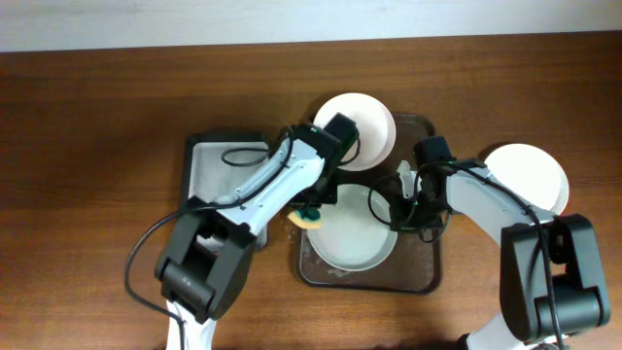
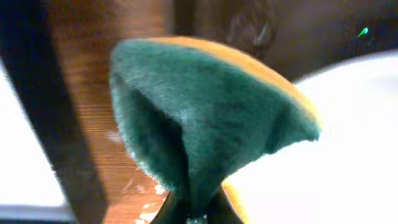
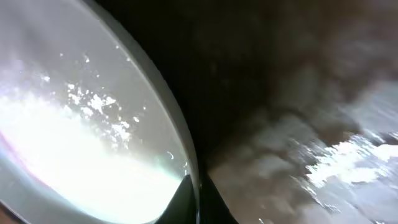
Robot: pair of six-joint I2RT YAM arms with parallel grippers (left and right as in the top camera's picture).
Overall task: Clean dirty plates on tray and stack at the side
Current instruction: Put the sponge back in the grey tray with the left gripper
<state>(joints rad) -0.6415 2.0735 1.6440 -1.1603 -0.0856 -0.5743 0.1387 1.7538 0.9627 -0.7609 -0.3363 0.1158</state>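
Observation:
My left gripper moves to its left in the overhead view over the grey metal tray's bare bottom next and releases the sponge [image 2: 211, 112] there.
The dark brown tray [image 1: 423, 277] holds two white plates: one at its far end [image 1: 369, 119] and one at its near end [image 1: 352, 241]. A third white plate [image 1: 533, 173] lies on the table to the right. My left gripper [image 1: 311, 216] is shut on a green and yellow sponge [image 2: 211, 112] at the near plate's left edge [image 2: 336, 143]. My right gripper [image 1: 392, 216] is shut on the near plate's right rim [image 3: 186, 155], with the wet tray floor [image 3: 298, 124] beside it.
A grey metal tray [image 1: 209, 165] with a black rim sits left of the brown tray, under my left arm. The wooden table [image 1: 87, 146] extends to the left and far side.

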